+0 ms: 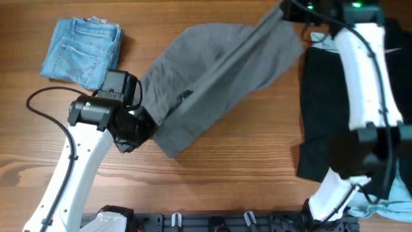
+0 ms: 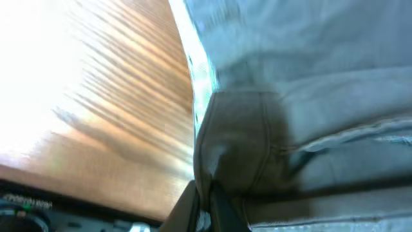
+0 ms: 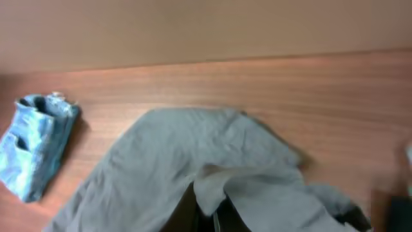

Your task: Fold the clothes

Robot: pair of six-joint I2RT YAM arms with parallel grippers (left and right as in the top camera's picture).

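Observation:
My left gripper carries its pinched grey fold outward and slightly left in the overhead view next, toward the shorts' edge nearest the denim [image 1: 145,94] [image 2: 195,61], where their lower layer still lies uncovered.
The mid-grey shorts [image 1: 212,84] stretch diagonally across the table's middle, partly lifted. My left gripper [image 1: 138,129] is shut on their lower left edge; in the left wrist view the jaws [image 2: 207,200] pinch a fold of grey cloth [image 2: 244,142]. My right gripper [image 1: 290,13] is shut on the upper right corner and holds it up; in the right wrist view the jaws [image 3: 215,209] clamp a pale fold of the shorts [image 3: 193,154]. Folded blue denim shorts [image 1: 82,50] lie at the far left, also in the right wrist view [image 3: 35,145].
Black shorts [image 1: 325,109] lie spread at the right under my right arm. A pale-blue garment [image 1: 393,196] shows at the lower right corner. The wooden table [image 1: 225,174] runs to a black rail at the front edge.

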